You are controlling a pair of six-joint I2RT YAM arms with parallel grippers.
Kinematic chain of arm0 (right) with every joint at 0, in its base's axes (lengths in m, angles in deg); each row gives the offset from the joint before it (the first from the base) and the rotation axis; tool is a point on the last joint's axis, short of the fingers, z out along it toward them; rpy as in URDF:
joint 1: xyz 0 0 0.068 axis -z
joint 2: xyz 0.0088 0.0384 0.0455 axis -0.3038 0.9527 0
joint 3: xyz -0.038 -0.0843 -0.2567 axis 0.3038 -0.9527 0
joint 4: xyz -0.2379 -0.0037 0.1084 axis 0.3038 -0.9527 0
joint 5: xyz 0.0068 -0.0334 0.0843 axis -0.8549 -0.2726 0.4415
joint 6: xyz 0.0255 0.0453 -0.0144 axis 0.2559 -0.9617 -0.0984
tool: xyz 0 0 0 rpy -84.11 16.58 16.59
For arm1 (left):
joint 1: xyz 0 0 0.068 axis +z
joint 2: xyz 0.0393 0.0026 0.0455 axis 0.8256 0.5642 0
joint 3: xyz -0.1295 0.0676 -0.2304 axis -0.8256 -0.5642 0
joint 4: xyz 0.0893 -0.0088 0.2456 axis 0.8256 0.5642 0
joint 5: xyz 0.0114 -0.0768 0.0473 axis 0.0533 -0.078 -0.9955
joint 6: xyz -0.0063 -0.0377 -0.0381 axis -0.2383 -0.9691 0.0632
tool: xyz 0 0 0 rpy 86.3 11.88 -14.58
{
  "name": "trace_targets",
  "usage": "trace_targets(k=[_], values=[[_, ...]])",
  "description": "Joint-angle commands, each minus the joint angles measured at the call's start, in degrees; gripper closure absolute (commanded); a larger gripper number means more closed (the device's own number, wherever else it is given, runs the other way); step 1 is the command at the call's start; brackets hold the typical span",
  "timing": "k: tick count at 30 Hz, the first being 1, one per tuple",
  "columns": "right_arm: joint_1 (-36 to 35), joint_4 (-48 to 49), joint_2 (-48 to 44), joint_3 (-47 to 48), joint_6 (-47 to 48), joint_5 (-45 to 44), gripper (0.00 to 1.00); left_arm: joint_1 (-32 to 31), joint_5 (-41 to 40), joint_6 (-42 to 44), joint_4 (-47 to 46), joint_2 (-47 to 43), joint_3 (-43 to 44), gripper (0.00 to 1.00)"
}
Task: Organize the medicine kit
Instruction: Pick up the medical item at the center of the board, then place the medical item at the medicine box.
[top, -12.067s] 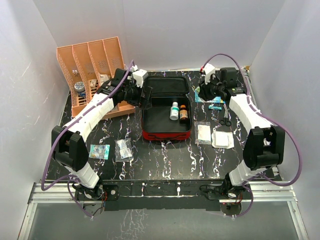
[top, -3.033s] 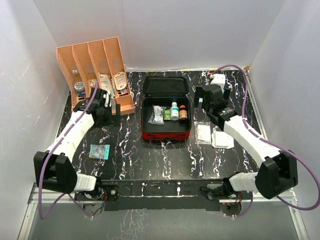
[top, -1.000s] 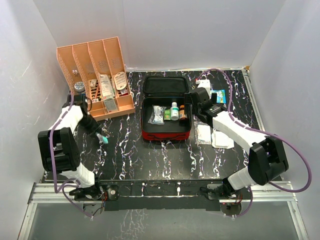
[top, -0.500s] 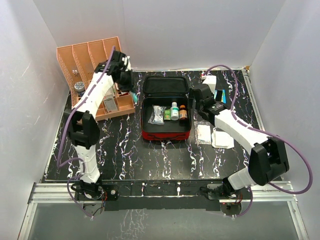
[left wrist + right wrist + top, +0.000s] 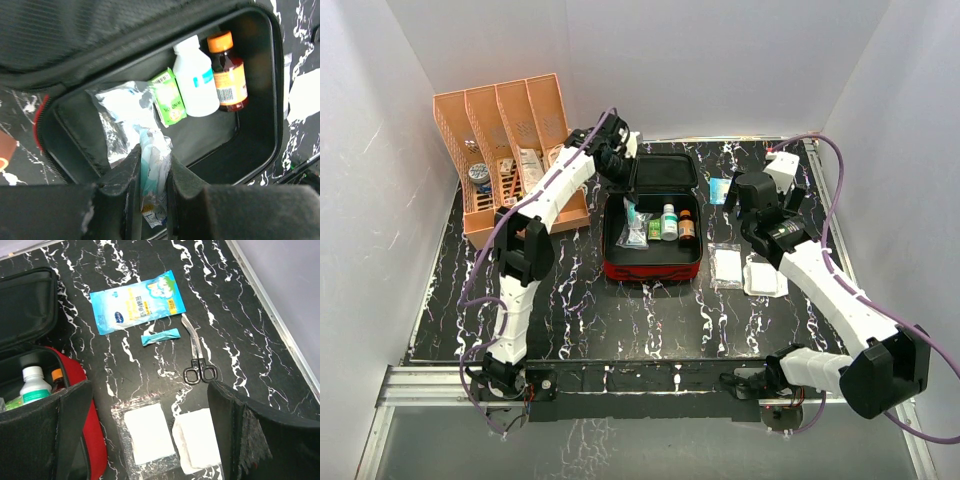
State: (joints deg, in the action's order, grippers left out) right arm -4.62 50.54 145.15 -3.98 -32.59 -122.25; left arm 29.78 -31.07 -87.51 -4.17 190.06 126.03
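My left gripper lowers the packet into the kit next, toward the kit's side by the orange rack.
The medicine kit [image 5: 650,268] lies open mid-table, red outside, black inside, lid [image 5: 655,170] tipped back. In the left wrist view it holds a white bottle [image 5: 196,80], an amber bottle with an orange cap [image 5: 227,80], a small green box [image 5: 169,97] and a clear plastic bag [image 5: 120,120]. My left gripper [image 5: 152,156] hangs over the kit's left half, shut on a teal-and-white packet [image 5: 150,167]. My right gripper [image 5: 150,440] stands open and holds nothing, above two white gauze pads [image 5: 147,432] to the right of the kit.
An orange slotted rack [image 5: 510,150] with packets stands at the back left. Right of the kit lie a blue wipes packet [image 5: 137,307], a small teal sachet [image 5: 160,336] and black-handled scissors [image 5: 197,365]. White walls close in on three sides.
My left arm has swung from the table's left side, past the rack, to over the kit with the teal packet. My right gripper has drawn back rightward from the kit's edge.
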Motion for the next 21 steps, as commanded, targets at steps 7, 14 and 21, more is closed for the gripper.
trace_targets(k=[7,14,21], values=[[0.82,-1.74,-3.37,-2.22,-2.79,-3.55,0.02,-0.02,-1.43,3.32,7.03,-4.17,-6.31,0.98],[0.96,-0.93,-2.91,-2.28,-2.35,-2.91,0.02,0.90,-4.55,4.52,4.78,-6.68,-13.27,0.97],[0.95,-0.66,-2.63,-2.00,-2.03,-2.27,0.02,0.91,-5.33,4.64,4.10,-4.20,-10.23,0.64]])
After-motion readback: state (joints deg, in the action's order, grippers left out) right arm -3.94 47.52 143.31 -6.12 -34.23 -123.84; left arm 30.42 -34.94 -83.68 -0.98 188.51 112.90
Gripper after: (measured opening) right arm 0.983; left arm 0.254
